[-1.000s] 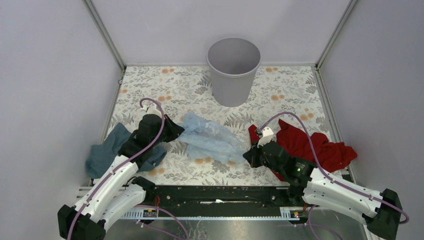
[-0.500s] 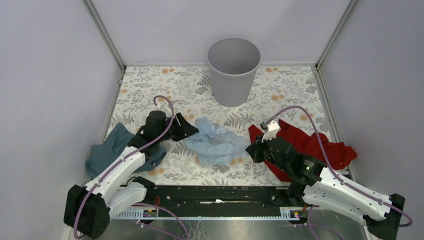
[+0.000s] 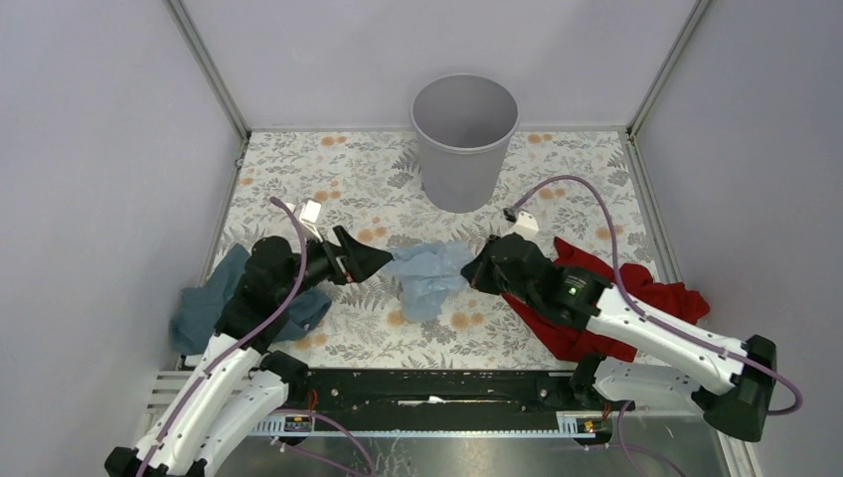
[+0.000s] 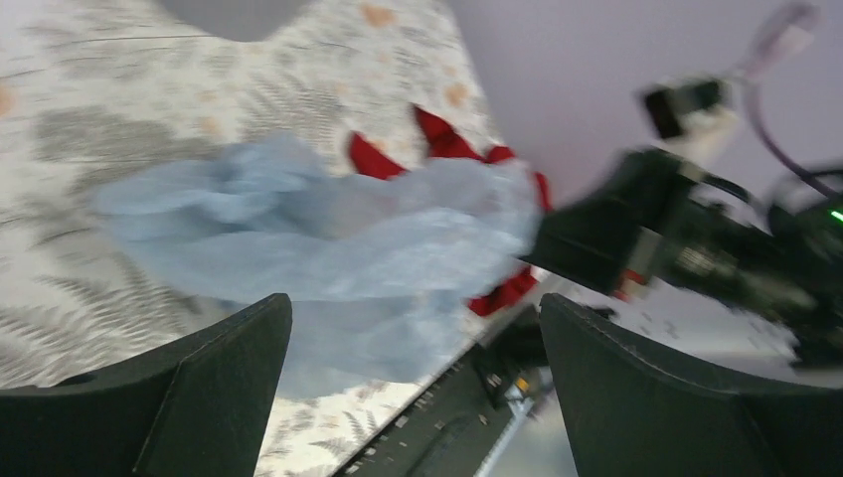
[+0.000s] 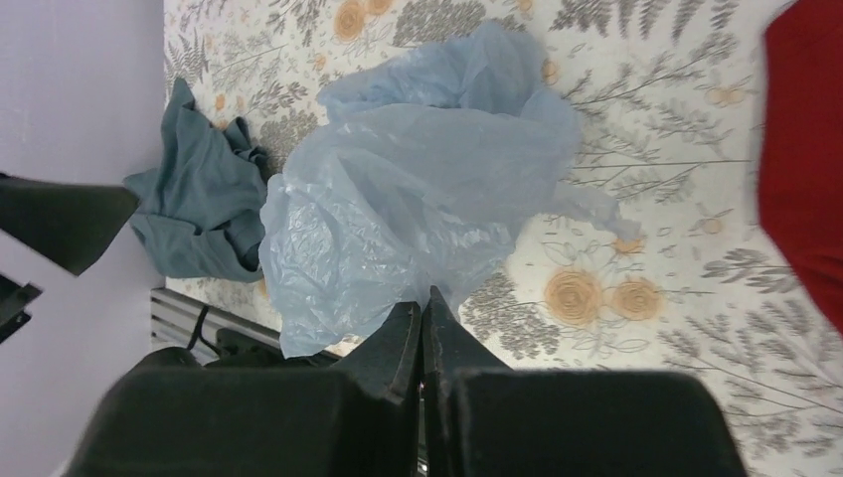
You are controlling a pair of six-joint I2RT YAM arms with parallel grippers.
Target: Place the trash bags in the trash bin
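Observation:
The left gripper swings to the right in the top view next, turning its open fingers onto the pale-blue bag's near edge (image 3: 421,311) (image 4: 403,368), as the right gripper leaves it free.
The pale-blue trash bag (image 3: 429,276) is bunched up at the middle of the table, between my two grippers. My right gripper (image 3: 475,272) is shut on its right edge; in the right wrist view the jaws (image 5: 424,298) pinch the crinkled plastic (image 5: 427,189). My left gripper (image 3: 373,260) stands open just left of the bag, apart from it. Its wrist view shows the bag (image 4: 328,238) ahead of the wide-spread fingers (image 4: 199,388), with nothing between them. The grey trash bin (image 3: 464,139) stands upright at the back centre.
A red cloth (image 3: 606,298) lies under and right of my right arm. A dark teal cloth (image 3: 211,298) lies at the left under my left arm. Grey walls enclose the floral table (image 3: 328,169) on three sides.
My left gripper has opened, let go of the bag and drawn back a little. My right gripper has moved left and away from the bases with the bag, which has bunched up.

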